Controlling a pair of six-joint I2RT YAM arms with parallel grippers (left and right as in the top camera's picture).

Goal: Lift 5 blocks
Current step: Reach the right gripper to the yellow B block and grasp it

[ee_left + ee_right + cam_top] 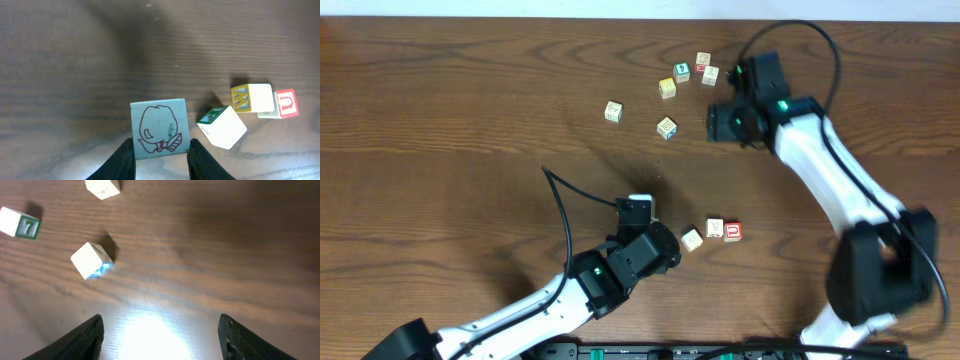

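Note:
The sides of the blue-marked block (667, 128) (92, 260) are at an angle to the fingers. I should move my right gripper left in the overhead view next, and turn and lower it onto that block.
My left gripper (161, 156) is shut on a pale block (160, 127) whose top face bears a red outline drawing. Its black fingers press on two opposite sides. In the overhead view this gripper (668, 252) hides that block. Just right of it lie three more blocks: a white one with a green mark (222, 127), one with a yellow W (252, 97) and a red-faced one with a white U (286, 103). My right gripper (161, 335) hangs open over bare wood, nothing between its fingers. A block with a blue mark (92, 260) lies ahead of it to the left.
A loose group of cubes sits at the table's back, including a green-faced one (682, 72) and a yellow-faced one (667, 88). Another cube (613, 111) lies apart to the left. A black cable (560, 200) loops off the left arm.

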